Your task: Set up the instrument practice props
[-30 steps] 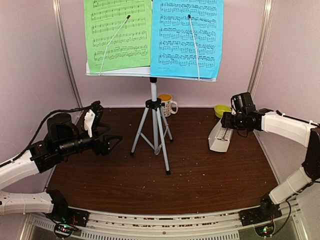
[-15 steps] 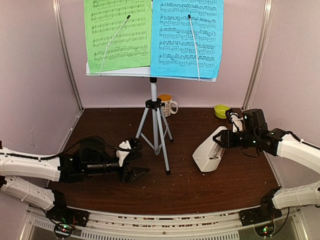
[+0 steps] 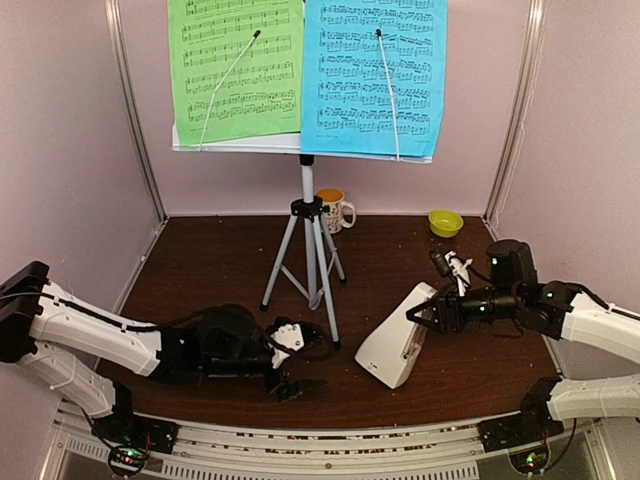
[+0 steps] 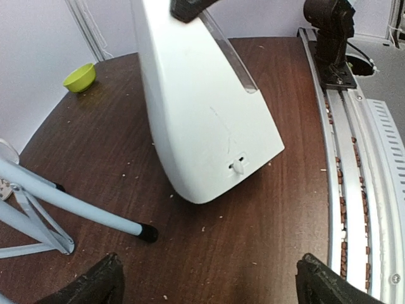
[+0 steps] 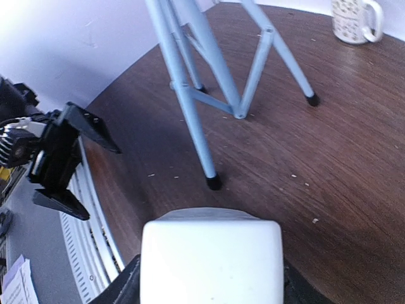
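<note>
The metronome is leaning, so the right gripper will next tilt toward the left in the top view over the tabletop by the tripod's black foot [image 3: 353, 352] [image 5: 239, 195] and then let go of it upright.
The music stand [image 3: 306, 148] stands on its silver tripod [image 3: 310, 255] at the back centre. It carries the green sheet [image 3: 236, 68] and the blue sheet [image 3: 375, 75]. The white metronome [image 3: 393, 347] leans tilted over the table, right of the tripod. My right gripper [image 3: 425, 315] is shut on its narrow upper part. In the right wrist view the metronome [image 5: 212, 256] fills the gap between the fingers [image 5: 123, 286]. My left gripper [image 3: 303, 362] lies low by the front edge, open and empty. It faces the metronome [image 4: 209, 120] with a gap between them.
A patterned mug [image 3: 335, 210] stands behind the tripod and a small green bowl [image 3: 445, 222] sits at the back right. The tripod's near leg ends at a black foot [image 4: 147, 233], close to my left gripper [image 4: 209, 288]. Pink walls close in the table's sides and back.
My right gripper has carried the metronome leftward and toward the front, tilting it. My left arm has dropped and swung right along the front edge, toward the tripod's foot, with its jaws wider.
</note>
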Robot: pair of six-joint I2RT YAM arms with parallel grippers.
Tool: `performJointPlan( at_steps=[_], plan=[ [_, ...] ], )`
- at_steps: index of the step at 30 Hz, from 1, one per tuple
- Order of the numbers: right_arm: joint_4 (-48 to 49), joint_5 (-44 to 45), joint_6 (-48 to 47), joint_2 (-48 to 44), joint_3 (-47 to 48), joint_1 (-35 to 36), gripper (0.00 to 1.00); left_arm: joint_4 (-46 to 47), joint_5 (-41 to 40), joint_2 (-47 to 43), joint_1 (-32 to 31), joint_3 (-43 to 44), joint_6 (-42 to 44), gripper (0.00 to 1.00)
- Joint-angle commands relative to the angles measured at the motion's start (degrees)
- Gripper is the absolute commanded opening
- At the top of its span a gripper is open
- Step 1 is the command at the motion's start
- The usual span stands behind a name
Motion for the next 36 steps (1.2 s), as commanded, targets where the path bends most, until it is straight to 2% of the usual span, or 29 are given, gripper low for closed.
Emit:
performJointPlan(
  at_steps=[1, 11, 17, 21, 27, 36],
  plan=[
    [11.1, -8.6, -3.4, -2.8, 0.8, 3.7, 0.22, 3.7, -3.4, 1.9, -3.3, 2.1, 3.6, 0.98],
    [16.2, -11.6, -7.4, -3.8, 1.4, 7.9, 0.17, 4.1, -7.4, 0.5, -6.1, 0.9, 4.9, 0.98],
    [17.1, -1.3, -3.5, -0.5, 3.0, 9.7, 0.14, 8.6, -15.6, 3.1, -6.1, 0.2, -1.9, 0.98],
    [17.2, 4.8, -1.0, 3.3, 4.3, 11.6, 0.13, 13.4, -16.7, 7.9, -5.8, -0.3, -4.7, 0.98],
    [18.8, 9.2, 0.3, 3.9, 4.0, 14.5, 0.13, 16.8, -11.8, 10.8, -4.2, 0.5, -7.7, 0.98],
    [18.2, 13.0, 0.8, 2.6, 3.5, 15.6, 0.13, 16.1, -5.7, 14.5, -2.6, 2.7, -8.0, 0.92]
  ],
)
